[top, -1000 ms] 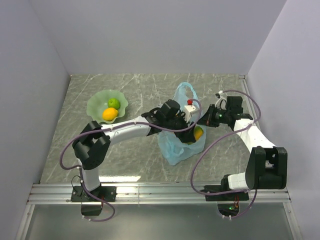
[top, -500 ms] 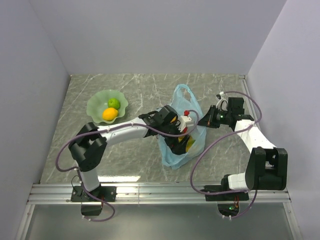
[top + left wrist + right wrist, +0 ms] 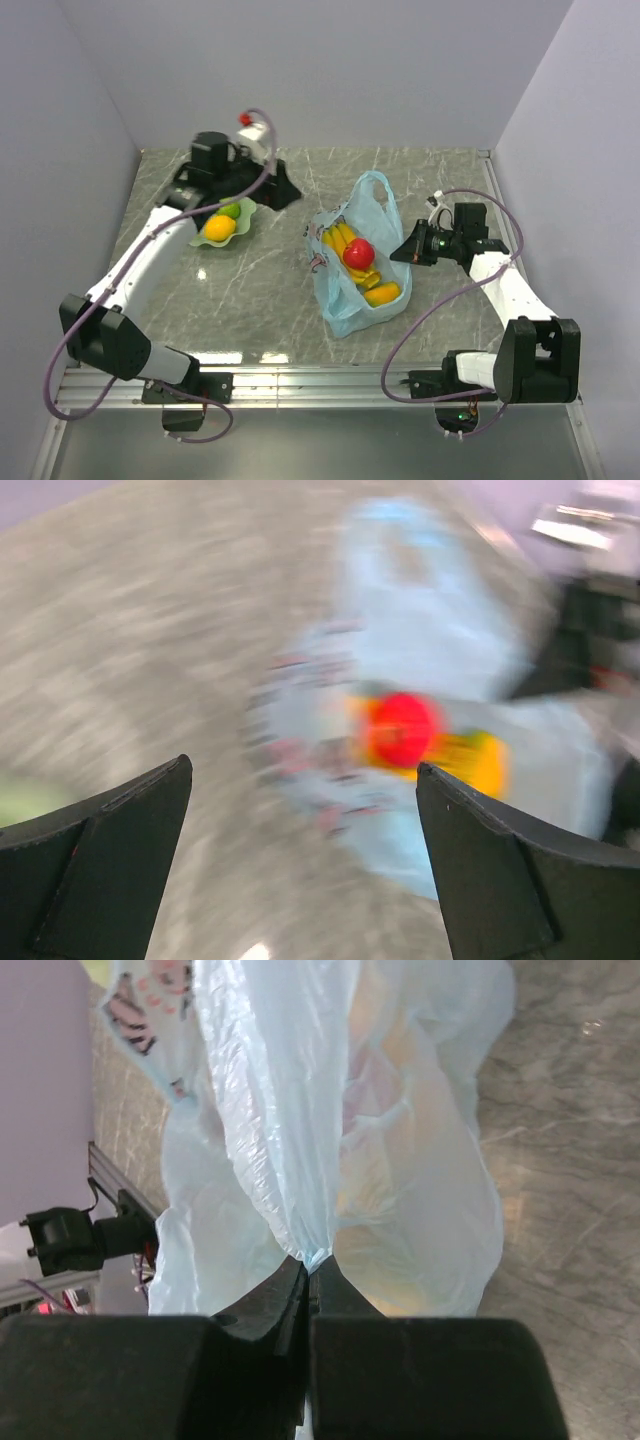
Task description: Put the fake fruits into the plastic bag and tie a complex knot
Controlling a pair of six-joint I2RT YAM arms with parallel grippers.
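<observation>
The small green fruit (image 3: 231, 210) is still outside the bag (image 3: 345, 300), so my left gripper should next swing to the left in the top view and then go down around the fruit.
The light-blue plastic bag (image 3: 345, 300) lies open mid-table. In it lie a yellow banana bunch (image 3: 338, 238), a red apple (image 3: 360, 253) and a yellow-orange fruit (image 3: 383, 293). My right gripper (image 3: 405, 252) is shut on the bag's right edge, and the right wrist view shows the jaws (image 3: 312, 1260) pinching a fold of the bag (image 3: 300, 1110). My left gripper (image 3: 283, 190) is open and empty, up at the far left beside the dish. Its blurred wrist view shows the gripper (image 3: 305, 770), the bag (image 3: 420, 650) and the apple (image 3: 400, 730).
The pale green wavy-edged dish (image 3: 200, 238) sits at the far left, holding an orange-yellow round fruit (image 3: 220, 228) and a small green one (image 3: 230, 210). Grey walls close in the table at the back and both sides. A metal rail runs along the near edge.
My left arm has pulled out of the bag and swung back left to the dish. The red apple now lies in the bag. My right gripper keeps its hold.
</observation>
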